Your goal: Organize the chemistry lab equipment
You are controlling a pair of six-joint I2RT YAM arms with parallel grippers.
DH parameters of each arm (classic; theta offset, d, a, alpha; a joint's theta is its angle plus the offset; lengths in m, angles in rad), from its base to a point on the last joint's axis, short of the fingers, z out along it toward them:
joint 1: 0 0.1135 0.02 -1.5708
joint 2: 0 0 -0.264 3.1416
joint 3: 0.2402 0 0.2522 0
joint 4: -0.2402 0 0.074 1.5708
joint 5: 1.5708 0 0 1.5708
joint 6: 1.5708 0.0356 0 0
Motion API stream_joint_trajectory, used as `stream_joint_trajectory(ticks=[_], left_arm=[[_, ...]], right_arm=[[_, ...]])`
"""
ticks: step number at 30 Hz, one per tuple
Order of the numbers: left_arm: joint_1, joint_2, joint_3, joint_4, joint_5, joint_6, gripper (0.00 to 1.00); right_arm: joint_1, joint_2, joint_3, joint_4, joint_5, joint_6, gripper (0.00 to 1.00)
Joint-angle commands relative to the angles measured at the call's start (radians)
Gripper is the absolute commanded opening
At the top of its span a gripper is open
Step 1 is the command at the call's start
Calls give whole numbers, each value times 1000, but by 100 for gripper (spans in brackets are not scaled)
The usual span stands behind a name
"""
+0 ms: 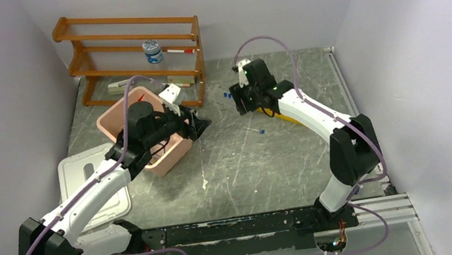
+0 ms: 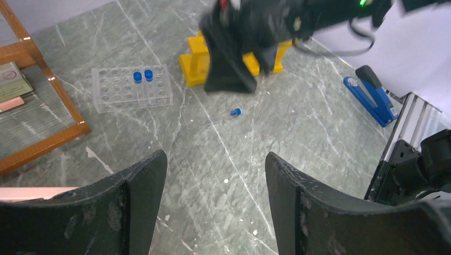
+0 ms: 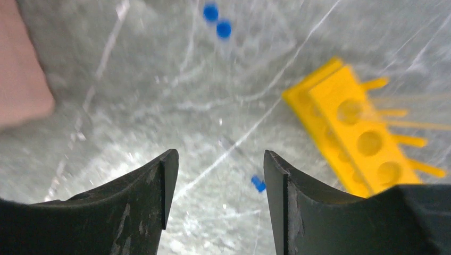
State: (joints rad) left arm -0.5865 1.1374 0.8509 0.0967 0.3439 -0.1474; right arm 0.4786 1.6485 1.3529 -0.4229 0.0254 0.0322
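Next, my right gripper needs to come down and back, turning its fingers astride the slanting tube, since the loose tube's blue-capped end (image 1: 261,131) (image 3: 258,184) lies below and back from it.
A yellow holed rack (image 1: 285,118) stands upright on the table, also seen in the left wrist view (image 2: 234,58) and the right wrist view (image 3: 356,133). A loose blue-capped thin tube (image 1: 262,131) lies on the table near it (image 2: 235,112) (image 3: 258,184). A clear tube rack (image 2: 130,87) holds two blue-capped tubes (image 3: 218,21). My right gripper (image 1: 240,103) hovers open and empty above the loose tube (image 3: 220,154). My left gripper (image 1: 199,124) is open and empty at the right rim of the pink bin (image 1: 117,119), above bare table (image 2: 215,159).
A wooden shelf (image 1: 133,54) stands at the back left with a small jar (image 1: 152,51) on it. A white lidded tray (image 1: 95,186) lies left of the bin. A blue clamp-like tool (image 2: 372,95) lies near the right rail.
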Motion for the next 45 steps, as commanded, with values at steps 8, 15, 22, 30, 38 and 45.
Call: stream_joint_trajectory(ticks=[8,15,22,30,38,45], left_arm=[[-1,20,140,-10,18,-50,73],[-1,20,151,-21,17,-53,73],[-1,11,138,-26,25,-64,73],[-1,-2,163,-50,12,-28,73],[-1,-10,144,-36,4,-68,73],[-1,-8,145,-4,-33,-130,73]], right_arm=[[-9,44,-155,-20,5,-199,47],[-27,128,-112,-96,-71,-288,45],[-29,212,-87,-129,-58,-310,50],[-32,263,-58,-149,-56,-311,44],[-33,262,-74,-168,-150,-372,29],[-24,293,-94,-153,-69,-379,34]])
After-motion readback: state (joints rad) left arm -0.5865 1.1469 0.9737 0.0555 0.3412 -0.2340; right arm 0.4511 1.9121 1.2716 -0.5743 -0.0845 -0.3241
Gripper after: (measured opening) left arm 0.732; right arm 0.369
